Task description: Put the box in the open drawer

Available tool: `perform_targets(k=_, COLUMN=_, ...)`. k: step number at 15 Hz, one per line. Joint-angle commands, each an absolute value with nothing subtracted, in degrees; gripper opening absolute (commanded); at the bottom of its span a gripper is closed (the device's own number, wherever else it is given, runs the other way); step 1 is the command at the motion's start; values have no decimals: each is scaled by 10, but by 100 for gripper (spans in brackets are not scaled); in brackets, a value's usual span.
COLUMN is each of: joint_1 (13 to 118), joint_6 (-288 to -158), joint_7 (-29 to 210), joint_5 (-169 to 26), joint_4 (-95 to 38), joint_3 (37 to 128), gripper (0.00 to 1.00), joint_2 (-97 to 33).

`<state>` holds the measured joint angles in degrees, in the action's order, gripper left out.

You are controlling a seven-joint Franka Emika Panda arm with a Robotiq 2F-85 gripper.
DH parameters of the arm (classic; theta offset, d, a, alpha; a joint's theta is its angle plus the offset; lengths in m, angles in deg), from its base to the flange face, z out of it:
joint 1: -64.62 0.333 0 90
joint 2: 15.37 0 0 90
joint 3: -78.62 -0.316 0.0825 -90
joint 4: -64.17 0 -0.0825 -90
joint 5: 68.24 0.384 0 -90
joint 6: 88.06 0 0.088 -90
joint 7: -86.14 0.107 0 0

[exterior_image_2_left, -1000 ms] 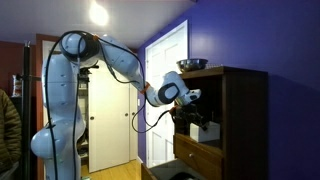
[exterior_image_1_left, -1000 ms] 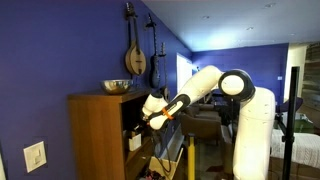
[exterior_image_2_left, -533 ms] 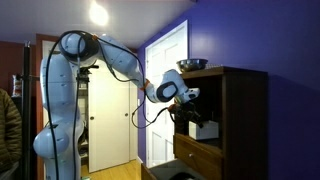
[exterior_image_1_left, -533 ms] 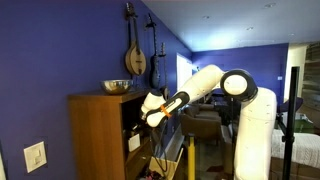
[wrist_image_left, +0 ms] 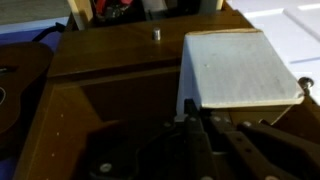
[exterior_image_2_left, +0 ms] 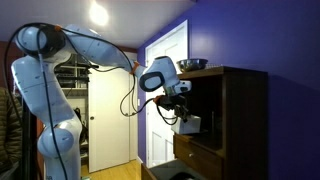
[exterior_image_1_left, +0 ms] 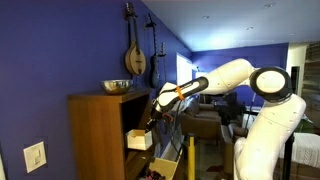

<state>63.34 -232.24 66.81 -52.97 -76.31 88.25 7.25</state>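
The open drawer point(wrist_image_left: 130, 9) is below my gripper. My gripper should move back from the shelf next, tilt down and go lower to let go of the white box point(wrist_image_left: 240, 68) inside.
The small white box point(exterior_image_2_left: 189, 124) hangs in my gripper point(exterior_image_2_left: 184, 112) just in front of the dark brown cabinet point(exterior_image_2_left: 245, 120), at the height of its open shelf. It also shows as a cream block point(exterior_image_1_left: 138, 138) under the gripper point(exterior_image_1_left: 150, 120). In the wrist view the box point(wrist_image_left: 240, 68) fills the upper right, with my gripper point(wrist_image_left: 245, 96) clamped on one of its walls. The pale wood drawer point(exterior_image_2_left: 198, 152) stands open below the box; its thin yellowish side walls point(exterior_image_1_left: 168, 152) jut out from the cabinet point(exterior_image_1_left: 95, 140).
A metal bowl point(exterior_image_1_left: 117, 87) sits on the cabinet top and also shows in an exterior view point(exterior_image_2_left: 193, 64). String instruments point(exterior_image_1_left: 136, 55) hang on the blue wall. A white door point(exterior_image_2_left: 160, 100) is behind the arm. Clutter lies in the open drawer.
The arm has swung out and up from the cabinet. The box, which sat inside the shelf, has come out with the gripper and now hangs above the drawer's front.
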Motion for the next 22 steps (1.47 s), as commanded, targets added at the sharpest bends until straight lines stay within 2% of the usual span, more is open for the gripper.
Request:
perform_targets(k=1, joint_1=627, joint_6=-2213, joint_7=603, joint_5=-562, joint_4=-829, joint_3=922, gripper=1, joint_2=178)
perform_targets(k=6, joint_1=578, joint_6=-2207, joint_7=706, joint_5=-662, joint_4=-881, joint_3=875, gripper=1, joint_2=150)
perform_targets(k=12, joint_1=606, joint_6=-2201, joint_7=770, joint_5=-675, joint_4=-890, joint_3=834, gripper=1, joint_2=87)
perform_targets(k=13, joint_1=603, joint_6=-2194, joint_7=752, joint_5=-679, joint_4=-901, joint_3=845, gripper=4, joint_2=106)
perform_targets(k=16, joint_1=609, joint_6=-2200, joint_7=763, joint_5=-678, joint_4=-899, joint_3=839, gripper=1, joint_2=88)
perform_targets(k=22, joint_1=630, joint_6=-2313, joint_7=763, joint_5=-678, joint_4=-867, joint_3=827, gripper=1, joint_2=-16)
